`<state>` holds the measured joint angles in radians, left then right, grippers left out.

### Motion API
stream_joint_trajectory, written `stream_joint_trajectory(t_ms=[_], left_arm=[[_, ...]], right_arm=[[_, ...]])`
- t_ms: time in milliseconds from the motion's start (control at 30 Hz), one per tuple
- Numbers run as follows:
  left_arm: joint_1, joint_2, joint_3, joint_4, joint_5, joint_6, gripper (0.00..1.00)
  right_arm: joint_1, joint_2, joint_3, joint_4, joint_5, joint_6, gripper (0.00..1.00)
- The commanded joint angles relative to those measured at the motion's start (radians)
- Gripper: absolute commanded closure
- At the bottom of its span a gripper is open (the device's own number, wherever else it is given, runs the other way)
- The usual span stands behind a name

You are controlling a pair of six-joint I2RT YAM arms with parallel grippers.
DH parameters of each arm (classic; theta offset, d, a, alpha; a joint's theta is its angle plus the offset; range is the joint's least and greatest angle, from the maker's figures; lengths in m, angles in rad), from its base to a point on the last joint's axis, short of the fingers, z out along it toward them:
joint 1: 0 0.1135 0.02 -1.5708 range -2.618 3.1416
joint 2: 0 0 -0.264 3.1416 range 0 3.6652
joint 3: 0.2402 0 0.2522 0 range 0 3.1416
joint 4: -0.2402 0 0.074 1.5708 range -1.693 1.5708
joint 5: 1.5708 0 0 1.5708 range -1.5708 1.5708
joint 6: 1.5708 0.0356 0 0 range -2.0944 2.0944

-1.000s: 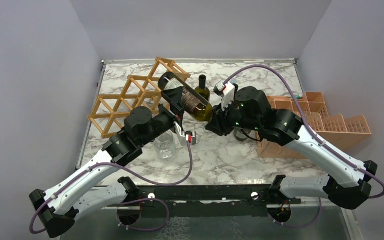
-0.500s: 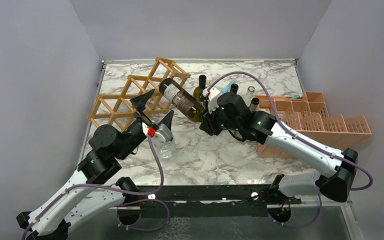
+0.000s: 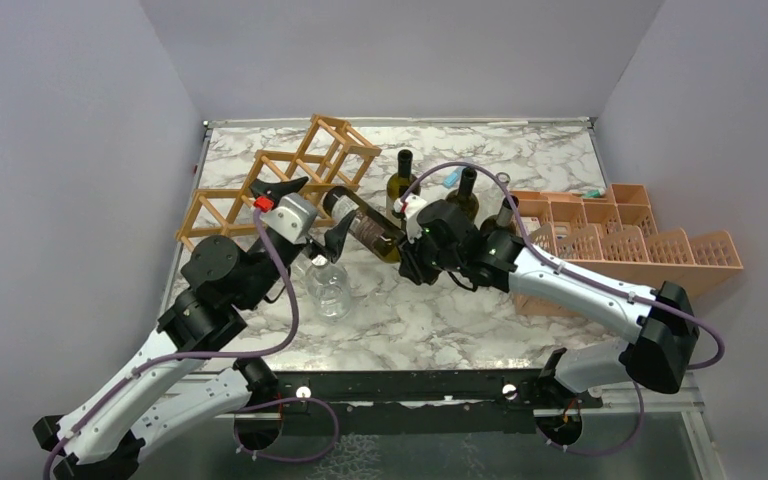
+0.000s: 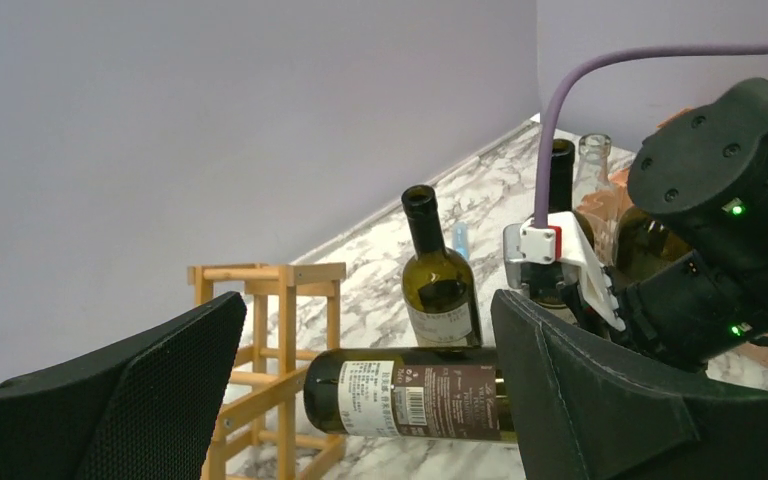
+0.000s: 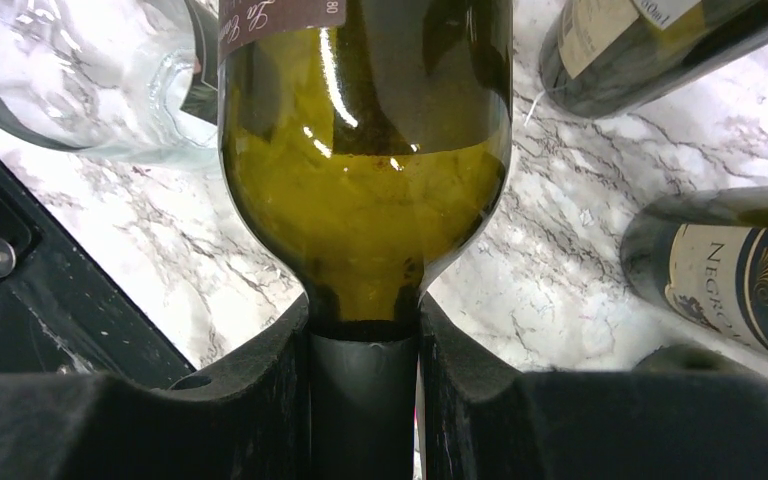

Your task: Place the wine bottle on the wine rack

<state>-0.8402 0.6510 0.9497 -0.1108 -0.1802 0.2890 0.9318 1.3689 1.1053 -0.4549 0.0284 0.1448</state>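
Note:
I need to move my right gripper outward and to its left in the top view, push the bottle base-first into the opening of the rack (image 3: 250, 195), and release the bottle there, because the bottle's base faces that opening.
The wine bottle (image 3: 363, 222), dark green with a brown and white label, is held level above the table. My right gripper (image 3: 410, 252) is shut on its neck; the right wrist view shows the neck clamped between my fingers (image 5: 365, 345) and the bottle's shoulder (image 5: 365, 180) ahead. The bottle's base points at the near right end of the light wooden wine rack (image 3: 250, 195). My left gripper (image 3: 312, 212) is open and empty. In the left wrist view the bottle (image 4: 410, 398) lies crosswise beyond my wide-open fingers (image 4: 120, 400), beside the rack (image 4: 260, 340).
A clear glass bottle (image 3: 329, 291) stands on the marble under the left gripper. Two green bottles (image 3: 403, 182) (image 3: 465, 192) and a clear one (image 3: 503, 207) stand behind the right arm. A salmon-pink gridded crate (image 3: 650, 245) stands at the right.
My left gripper has let go of the bottle, opened wide and drawn back. My right gripper has carried the bottle left and lower, toward the rack.

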Motion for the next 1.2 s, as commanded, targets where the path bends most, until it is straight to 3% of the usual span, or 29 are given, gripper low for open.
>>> stream_joint_trajectory(t_ms=[0,700,967,1167], left_arm=[[-0.004,0.064,0.042,-0.079,-0.094,-0.157,0.01],[-0.005,0.125,0.071,-0.144,-0.186,-0.211,0.01],[-0.004,0.126,0.130,-0.190,-0.236,-0.128,0.01],[-0.004,0.110,0.123,-0.207,-0.235,-0.148,0.01]], right_arm=[[-0.001,-0.004,-0.016,0.168,-0.014,0.026,0.99],[-0.001,0.179,-0.033,0.365,0.043,0.067,0.99],[-0.001,0.240,0.000,0.417,0.093,0.066,0.99],[0.001,0.295,0.036,0.430,0.094,0.045,0.99]])
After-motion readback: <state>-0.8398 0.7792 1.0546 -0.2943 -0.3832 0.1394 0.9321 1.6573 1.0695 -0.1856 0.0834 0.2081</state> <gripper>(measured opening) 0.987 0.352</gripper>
